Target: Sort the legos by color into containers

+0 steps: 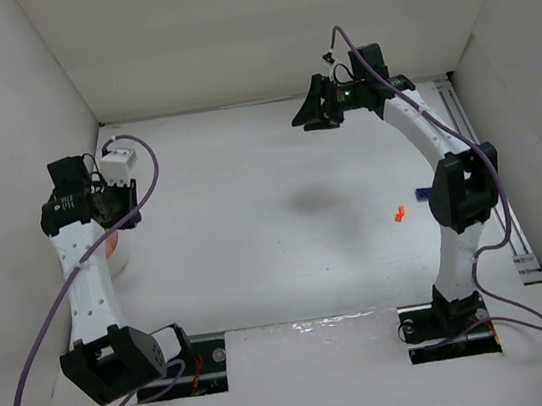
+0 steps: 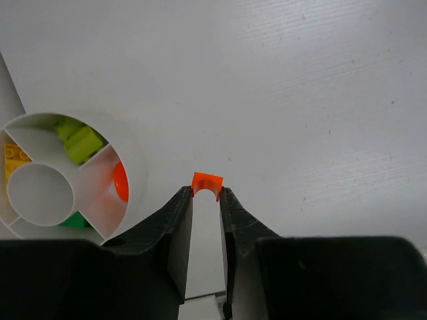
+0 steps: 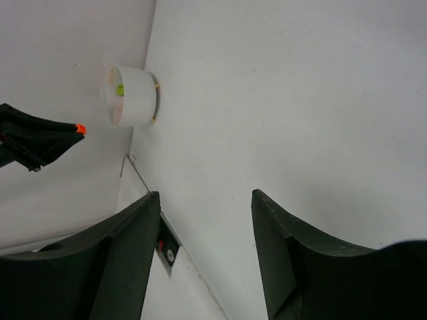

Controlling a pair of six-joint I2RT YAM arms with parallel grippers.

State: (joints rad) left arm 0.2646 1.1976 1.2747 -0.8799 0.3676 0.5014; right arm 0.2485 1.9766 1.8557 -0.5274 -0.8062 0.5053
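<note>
My left gripper moves down to the left in the top view next and releases over the container's section holding orange. This section sits below my gripper on that side.
My left gripper (image 2: pixel 207 193) is shut on a small orange lego (image 2: pixel 207 183), pinched at the fingertips above the white floor. Just to its left stands a round white container (image 2: pixel 137 167) split into compartments. These hold green legos (image 2: pixel 83 143), a yellow one (image 2: pixel 13 160) and an orange one (image 2: pixel 120 181). From above, the container (image 1: pixel 119 260) shows partly under the left arm. My right gripper (image 3: pixel 205 193) hangs open and empty, raised at the far side (image 1: pixel 307 115). Its view takes in the container (image 3: pixel 133 97) and the held orange lego (image 3: pixel 80 129).
Another orange lego (image 1: pixel 400 212) lies on the floor near the right arm, and a purple-blue one (image 1: pixel 421 192) sits right beside that arm's elbow. White walls close in the floor on the left, far and right sides.
</note>
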